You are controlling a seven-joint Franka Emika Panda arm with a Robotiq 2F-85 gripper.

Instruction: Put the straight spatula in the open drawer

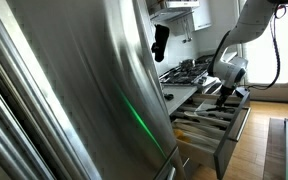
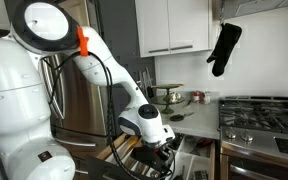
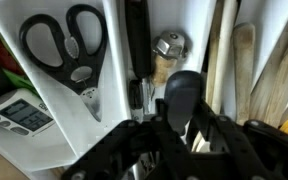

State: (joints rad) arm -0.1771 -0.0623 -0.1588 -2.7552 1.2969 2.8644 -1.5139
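Note:
I need to lower my gripper toward the drawer section with the small metal piece (image 3: 168, 48) and let go of the straight spatula (image 3: 182, 96) there, because the spatula's black end already hangs over that section.
The straight spatula (image 3: 182, 96) is black and sits between my gripper's fingers (image 3: 181, 135) in the wrist view. It hangs over the white organiser of the open drawer (image 3: 112, 60). The gripper looks shut on it. In both exterior views the gripper (image 1: 224, 98) (image 2: 162, 150) is down at the open drawer (image 1: 210, 122) (image 2: 198, 160), and the spatula is too small to make out there.
The drawer holds black scissors (image 3: 64, 45), wooden utensils (image 3: 244, 60), a small metal piece (image 3: 169, 45) and a digital device (image 3: 19, 115). A gas stove (image 2: 264, 112) stands beside the drawer. A black oven mitt (image 2: 224, 48) hangs above. A steel fridge (image 1: 74, 90) fills the near side.

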